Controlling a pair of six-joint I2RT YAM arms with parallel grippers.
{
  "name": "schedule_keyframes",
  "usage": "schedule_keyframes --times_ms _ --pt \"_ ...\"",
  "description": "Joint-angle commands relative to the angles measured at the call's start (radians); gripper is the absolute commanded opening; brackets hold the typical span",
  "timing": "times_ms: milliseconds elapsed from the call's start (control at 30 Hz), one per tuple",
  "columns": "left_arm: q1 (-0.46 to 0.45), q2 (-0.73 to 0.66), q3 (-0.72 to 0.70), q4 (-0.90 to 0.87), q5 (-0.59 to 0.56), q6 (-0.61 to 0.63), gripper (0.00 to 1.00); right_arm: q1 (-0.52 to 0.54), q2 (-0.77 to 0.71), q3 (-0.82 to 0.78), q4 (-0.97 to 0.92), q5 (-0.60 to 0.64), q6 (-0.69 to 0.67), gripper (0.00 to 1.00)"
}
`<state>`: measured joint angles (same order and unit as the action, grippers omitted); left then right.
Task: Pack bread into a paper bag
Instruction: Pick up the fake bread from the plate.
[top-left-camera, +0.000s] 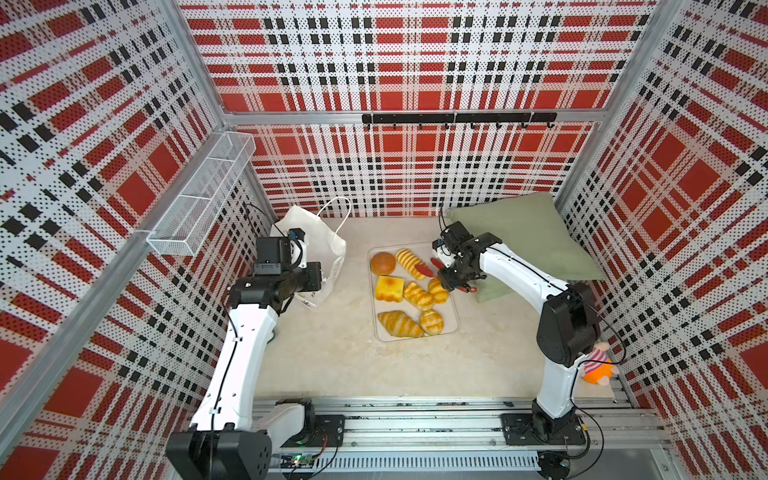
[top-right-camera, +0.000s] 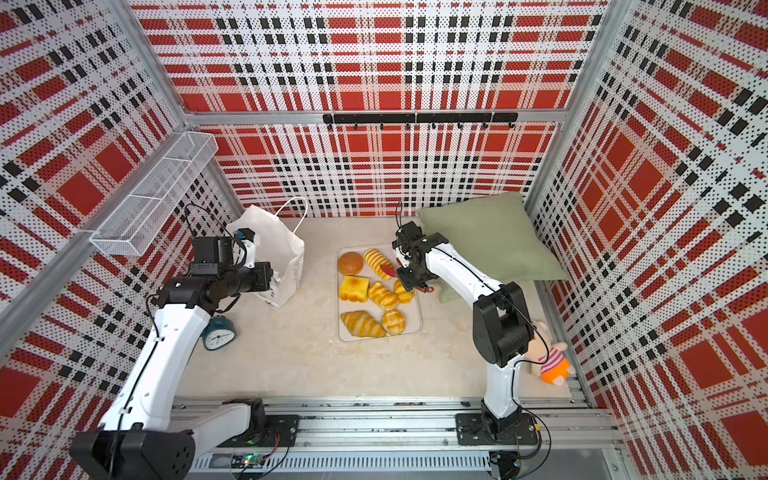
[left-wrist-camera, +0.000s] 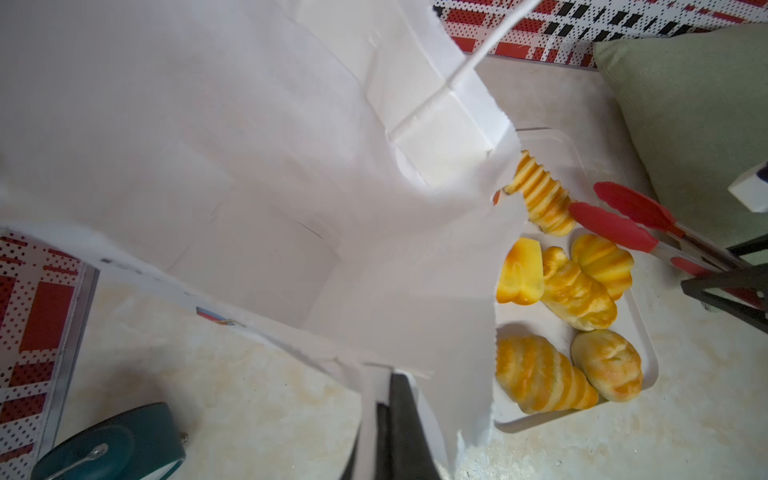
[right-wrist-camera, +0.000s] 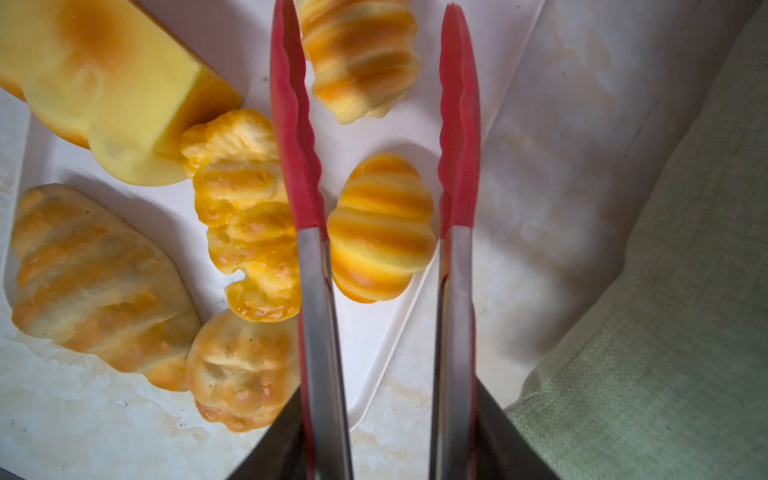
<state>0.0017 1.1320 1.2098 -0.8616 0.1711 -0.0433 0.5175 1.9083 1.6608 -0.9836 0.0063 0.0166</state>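
My right gripper will next lower the tongs and move them forward. The spread tips of the tongs are already on either side of the ridged loaf's near end (right-wrist-camera: 366, 80), which is below the gripper, past the small striped roll (right-wrist-camera: 380, 228).
The white paper bag (top-left-camera: 320, 243) stands open at the back left, and my left gripper (left-wrist-camera: 392, 399) is shut on its near rim, holding the mouth (left-wrist-camera: 249, 166) wide. Several pieces of bread lie on a white tray (top-left-camera: 453, 330): a round bun (top-left-camera: 382, 263), a ridged loaf (top-left-camera: 406, 259), a toast (top-left-camera: 389, 288), a croissant (top-left-camera: 399, 323) and small rolls. My right gripper (right-wrist-camera: 388, 432) holds red-tipped tongs (right-wrist-camera: 291, 124). The tongs' arms are spread, one on each side of a small striped roll (right-wrist-camera: 380, 228), not touching it.
A green cushion (top-left-camera: 519, 232) leans in the back right corner, close behind the right arm. A teal alarm clock (top-right-camera: 218, 334) stands by the left arm. A plush toy (top-right-camera: 552, 361) lies at the front right. A wire basket (top-left-camera: 199, 199) hangs on the left wall.
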Motion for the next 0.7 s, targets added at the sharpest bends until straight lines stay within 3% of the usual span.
schedule_keyframes --times_ms 0,367,667 --pt "-0.024 -0.026 -0.016 0.020 -0.021 0.017 0.00 0.019 0.030 0.049 -0.016 0.020 -0.023 0.52" --pt "-0.153 -0.015 0.019 -0.010 -0.100 0.060 0.00 0.029 0.080 0.090 -0.066 0.105 -0.062 0.52" --pt "-0.191 -0.012 0.023 -0.023 -0.111 0.078 0.00 0.029 0.119 0.133 -0.071 0.107 -0.064 0.52"
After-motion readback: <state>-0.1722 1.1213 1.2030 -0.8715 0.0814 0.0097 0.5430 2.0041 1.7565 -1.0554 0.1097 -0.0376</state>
